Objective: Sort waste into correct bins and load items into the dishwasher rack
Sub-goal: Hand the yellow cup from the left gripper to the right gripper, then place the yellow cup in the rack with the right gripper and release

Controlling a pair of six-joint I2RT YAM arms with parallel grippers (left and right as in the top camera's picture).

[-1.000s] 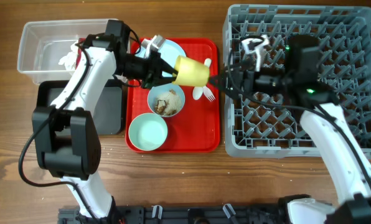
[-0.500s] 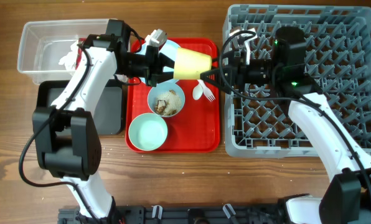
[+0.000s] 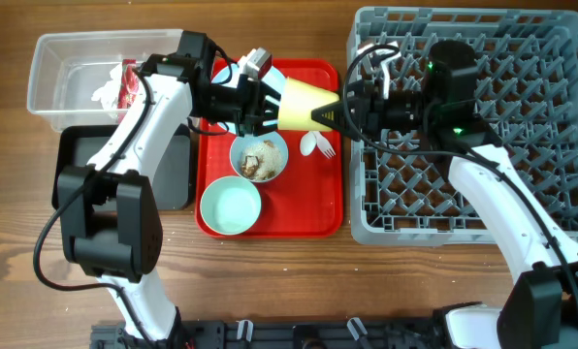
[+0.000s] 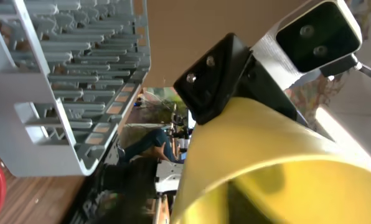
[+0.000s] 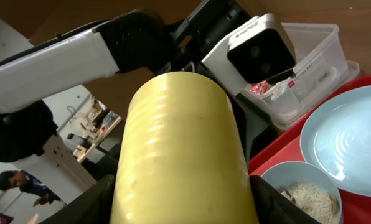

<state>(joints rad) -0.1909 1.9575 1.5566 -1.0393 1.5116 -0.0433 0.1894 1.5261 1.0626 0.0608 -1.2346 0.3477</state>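
My right gripper moves back and down next and releases the cup [image 3: 304, 105] in the rack's near corner [image 3: 390, 200] by the red tray, as the corner lies below and back.
The small yellow cup [image 3: 304, 105] hangs on its side above the red tray, between both grippers. My left gripper [image 3: 270, 101] is letting go of its rim end; the cup [image 4: 279, 168] fills the left wrist view. My right gripper [image 3: 336, 111] has its fingers against both sides of the cup's base end [image 5: 182, 155]. One pale blue bowl [image 3: 258, 157] holds brown scraps and rice, the other [image 3: 231, 206] is empty. The pale blue plate [image 3: 275, 76] is partly hidden. The white fork and spoon [image 3: 318, 145] lie on the tray. The grey dishwasher rack [image 3: 522, 194] stands at the right.
The clear tub [image 3: 61, 68] at the far left holds crumpled white paper with a red wrapper [image 3: 116, 85]. The black tray [image 3: 76, 155] lies in front of it. The flat red tray [image 3: 318, 208] sits between the bins and the rack.
The left gripper has tilted the cup and carried it right. The right gripper's fingers, which were just short of the cup's base, now lie around it.
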